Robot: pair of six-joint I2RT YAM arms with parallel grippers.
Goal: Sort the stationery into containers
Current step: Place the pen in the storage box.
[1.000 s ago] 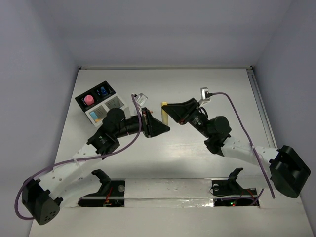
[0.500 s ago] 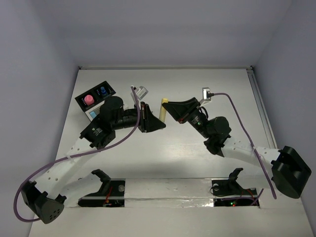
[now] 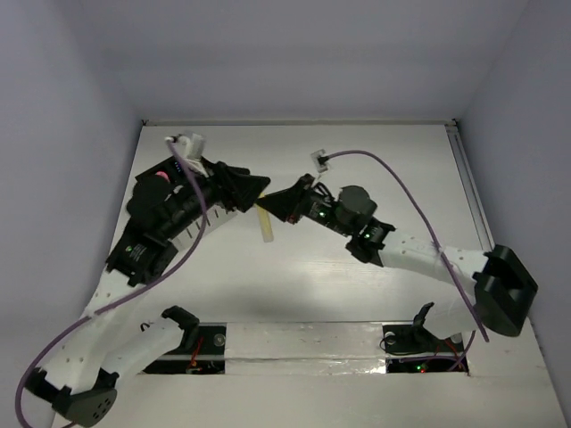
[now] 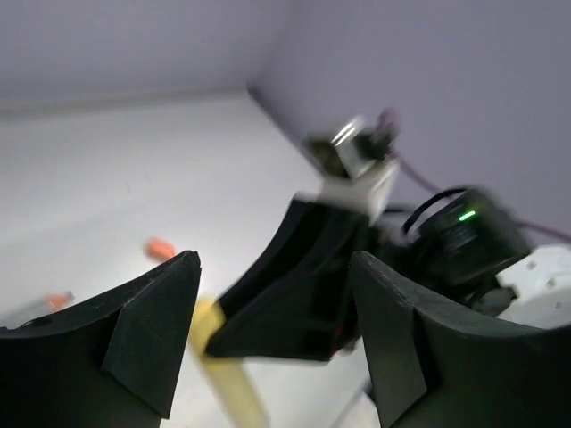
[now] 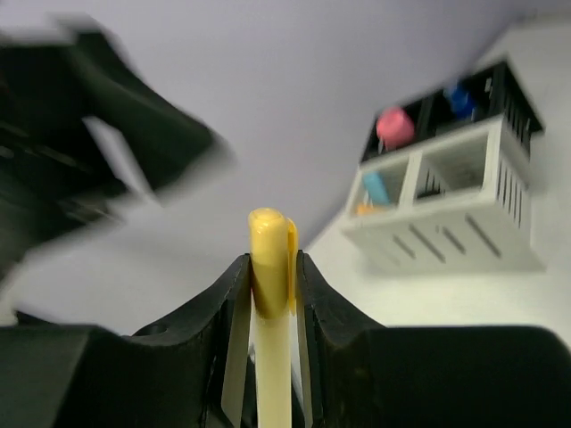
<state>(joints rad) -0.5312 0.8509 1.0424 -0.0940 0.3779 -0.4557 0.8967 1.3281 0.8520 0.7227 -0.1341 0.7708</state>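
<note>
My right gripper goes left in the top view next, over the light blue piece's section [image 5: 382, 187], and releases the yellow marker [image 5: 268, 234], since that section is open above.
My right gripper [image 5: 272, 260] is shut on a yellow marker [image 5: 268, 234], whose capped end sticks out past the fingertips. In the top view that marker [image 3: 265, 226] hangs over the table's middle from the right gripper [image 3: 270, 205]. My left gripper [image 3: 258, 185] is just left of it, open and holding nothing. In the left wrist view the left gripper [image 4: 272, 260] frames the right gripper and the marker [image 4: 225, 374]. The containers [image 5: 464, 227] hold a pink piece [image 5: 395, 127], a blue cap [image 5: 459, 98] and a light blue piece [image 5: 376, 187]. In the top view the left arm covers most of them.
Two small orange pieces [image 4: 161, 248] [image 4: 46, 303] lie on the white table in the left wrist view. Purple cables [image 3: 393, 178] loop above both arms. Walls close the table at the back and sides.
My left gripper has opened, and its arm has swung back and left over the containers. The right gripper has carried the yellow marker left, close to the left gripper.
</note>
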